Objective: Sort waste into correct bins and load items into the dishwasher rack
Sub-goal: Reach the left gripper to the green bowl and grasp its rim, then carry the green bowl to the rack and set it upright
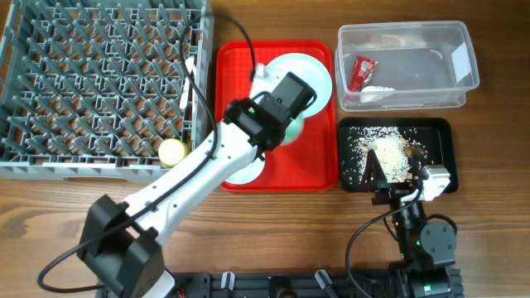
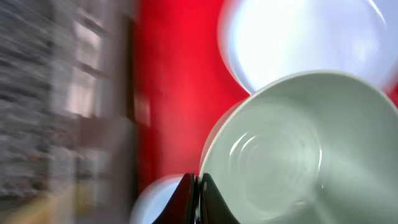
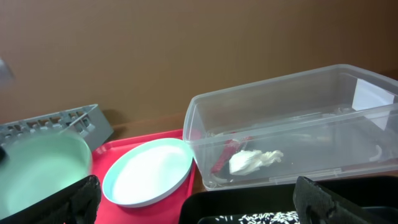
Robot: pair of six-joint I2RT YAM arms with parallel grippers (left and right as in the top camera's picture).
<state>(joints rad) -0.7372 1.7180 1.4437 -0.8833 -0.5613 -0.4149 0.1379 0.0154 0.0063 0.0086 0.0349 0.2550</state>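
Note:
The empty far corner (image 1: 159, 37) lies outward and to the left of my left gripper in the overhead view, so my left gripper needs to swing outward over the rack (image 1: 91, 83) to release the bowl.
My left gripper (image 1: 280, 124) (image 2: 198, 200) is shut on the rim of a pale green bowl (image 1: 291, 132) (image 2: 292, 149) over the red serving tray (image 1: 319, 157) (image 2: 174, 74). Behind the bowl a pale blue-white plate (image 1: 310, 74) (image 2: 305, 37) (image 3: 149, 171) lies on that tray. A second pale bowl (image 1: 244, 171) (image 2: 155, 200) sits at the tray's front left. The grey dishwasher rack (image 1: 91, 83) holds a yellow cup (image 1: 172, 151) in its front right corner. My right gripper (image 1: 406, 189) (image 3: 205, 205) is open at the front edge of the black tray (image 1: 439, 136) (image 3: 249, 202), which holds crumbs (image 1: 389, 153).
The clear tub (image 1: 460, 50) (image 3: 292, 106) behind the black tray contains a red wrapper (image 1: 362, 73) (image 3: 224, 155) and a crumpled white scrap (image 1: 377, 93) (image 3: 252, 160). The left arm's cable arcs over the gap between rack and red tray. Bare wood lies along the front.

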